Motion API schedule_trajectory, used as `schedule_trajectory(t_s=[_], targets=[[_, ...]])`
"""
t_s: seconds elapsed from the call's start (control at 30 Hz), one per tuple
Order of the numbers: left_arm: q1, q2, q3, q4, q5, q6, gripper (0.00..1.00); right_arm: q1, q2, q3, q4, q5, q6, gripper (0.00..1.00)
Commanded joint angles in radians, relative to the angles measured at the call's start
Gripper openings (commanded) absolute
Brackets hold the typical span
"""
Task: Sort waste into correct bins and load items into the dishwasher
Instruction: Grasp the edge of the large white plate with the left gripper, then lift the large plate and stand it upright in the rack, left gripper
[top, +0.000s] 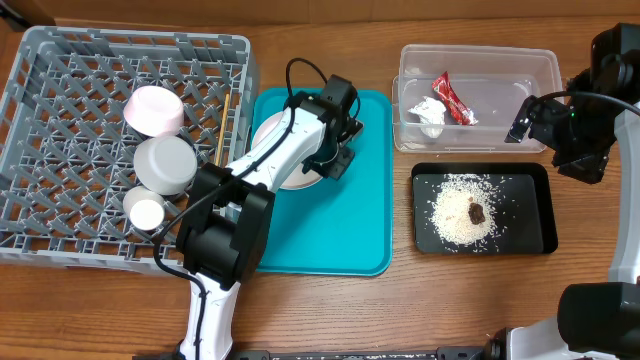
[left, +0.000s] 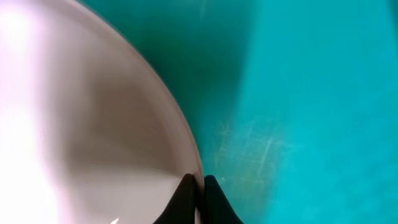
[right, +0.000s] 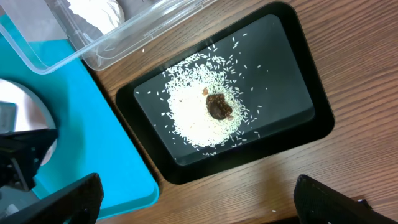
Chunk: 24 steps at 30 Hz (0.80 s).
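Note:
Next, my left gripper needs to lift and turn over to the dish rack's tray-side edge and free the large plate, as this edge lies to the gripper's left in the overhead view.
A large white plate (top: 272, 133) lies on the teal tray (top: 350, 230), and my left gripper (top: 332, 160) is shut on it. The left wrist view shows both black fingertips (left: 186, 196) pinching the plate (left: 93, 124) by its rim. The grey dish rack (top: 70, 90) holds a pink bowl (top: 153, 110), a white bowl (top: 165, 163), a cup (top: 147, 211) and chopsticks (top: 222, 130). The clear tub (top: 530, 75) holds the wrapper (top: 452, 98) and tissue (top: 428, 115). Rice (top: 460, 215) and a brown lump (top: 477, 212) lie in the black tray (top: 535, 215). My right gripper (top: 522, 122) hangs open and empty above the tub's right end.
In the right wrist view the black tray (right: 292, 62) lies just right of the teal tray (right: 87, 143), with the clear tub (right: 143, 31) behind it. Bare wood table (right: 249, 193) shows below my open right gripper (right: 199, 202). The left arm reaches across the teal tray's left side.

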<state>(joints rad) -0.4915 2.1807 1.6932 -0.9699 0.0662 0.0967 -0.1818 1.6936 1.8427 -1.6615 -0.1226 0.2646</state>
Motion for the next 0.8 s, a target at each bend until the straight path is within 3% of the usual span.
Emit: schedule_trajectory(t_s=[0.0, 0.47, 0.77], targets=[[-0.006, 0.016, 0.122, -0.045, 0.005, -0.034, 0.04, 0.003, -0.008, 0.004, 0.002, 0.009, -0.003, 1.00], [0.031, 0.014, 0.653, -0.382, 0.015, -0.094, 0.04, 0.003, -0.008, 0.004, -0.002, 0.010, -0.003, 1.00], [0.190, 0.014, 0.829, -0.569, 0.182, -0.093, 0.04, 0.003, -0.008, 0.004, -0.002, 0.010, -0.003, 1.00]])
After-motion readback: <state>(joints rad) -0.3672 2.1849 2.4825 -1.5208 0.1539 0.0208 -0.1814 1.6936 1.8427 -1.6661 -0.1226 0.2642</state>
